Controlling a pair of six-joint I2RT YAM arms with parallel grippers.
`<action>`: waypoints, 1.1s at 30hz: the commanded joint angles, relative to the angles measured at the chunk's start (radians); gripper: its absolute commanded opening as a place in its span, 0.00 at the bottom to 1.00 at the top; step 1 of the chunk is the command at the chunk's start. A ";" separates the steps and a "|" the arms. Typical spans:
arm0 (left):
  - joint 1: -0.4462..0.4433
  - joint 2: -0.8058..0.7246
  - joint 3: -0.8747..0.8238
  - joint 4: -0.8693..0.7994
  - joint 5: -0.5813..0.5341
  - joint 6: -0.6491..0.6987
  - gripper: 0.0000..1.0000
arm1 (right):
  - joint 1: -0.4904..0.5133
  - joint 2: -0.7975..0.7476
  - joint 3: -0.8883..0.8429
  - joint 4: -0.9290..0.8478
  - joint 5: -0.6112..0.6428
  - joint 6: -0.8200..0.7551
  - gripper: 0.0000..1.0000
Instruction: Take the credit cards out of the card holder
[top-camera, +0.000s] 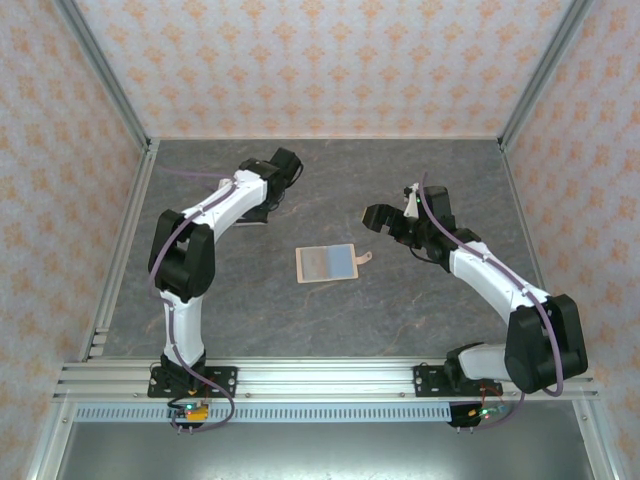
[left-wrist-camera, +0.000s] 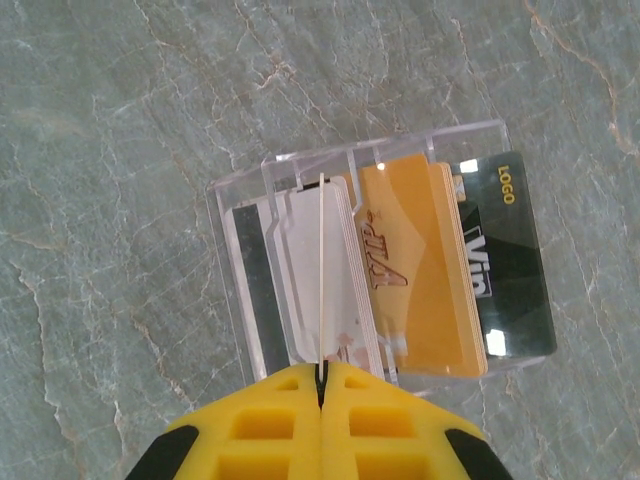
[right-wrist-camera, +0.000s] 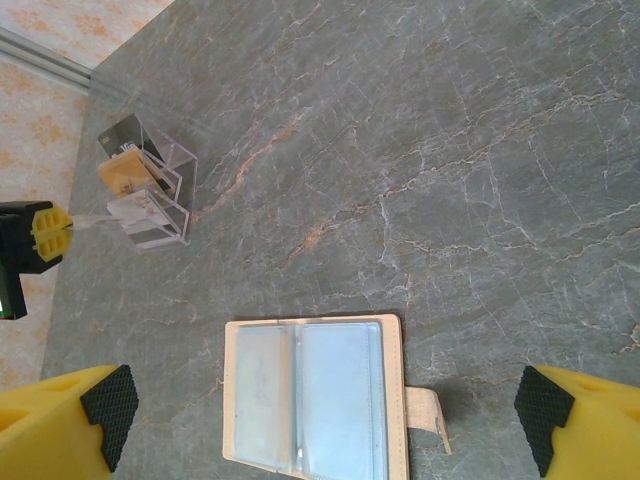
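Observation:
I next need to move my left gripper straight down toward the white cards' slot (left-wrist-camera: 303, 265), where cards of the same colour stand, to release the thin white credit card.
The beige card holder (top-camera: 325, 263) lies spread open mid-table, pale blue pockets up and snap tab to the right. My right gripper (right-wrist-camera: 322, 415) hangs open above it (right-wrist-camera: 315, 400), touching nothing; it (top-camera: 385, 222) is just right of the holder from above. At the back left, my left gripper (left-wrist-camera: 321, 372) is shut on a thin white credit card (left-wrist-camera: 320, 260), seen edge-on over a clear slotted stand (left-wrist-camera: 240, 200). The stand holds white (left-wrist-camera: 340, 270), orange (left-wrist-camera: 420, 280) and black (left-wrist-camera: 510, 270) cards. Whether the held card touches the stand I cannot tell.
The grey stone tabletop (top-camera: 420, 180) is walled by patterned panels with metal posts at the sides and back. The clear stand (right-wrist-camera: 150, 195) sits near the left wall, with the left gripper (right-wrist-camera: 40, 235) beside it.

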 joint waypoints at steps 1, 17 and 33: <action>0.022 0.031 0.045 -0.015 -0.008 0.007 0.00 | -0.002 -0.017 -0.013 0.026 0.009 -0.007 0.99; 0.038 0.081 0.063 -0.004 0.045 -0.001 0.00 | -0.001 -0.015 -0.007 0.022 0.005 -0.006 0.99; 0.044 0.082 0.060 0.028 0.020 0.045 0.12 | -0.001 -0.016 -0.010 0.024 -0.003 -0.002 0.99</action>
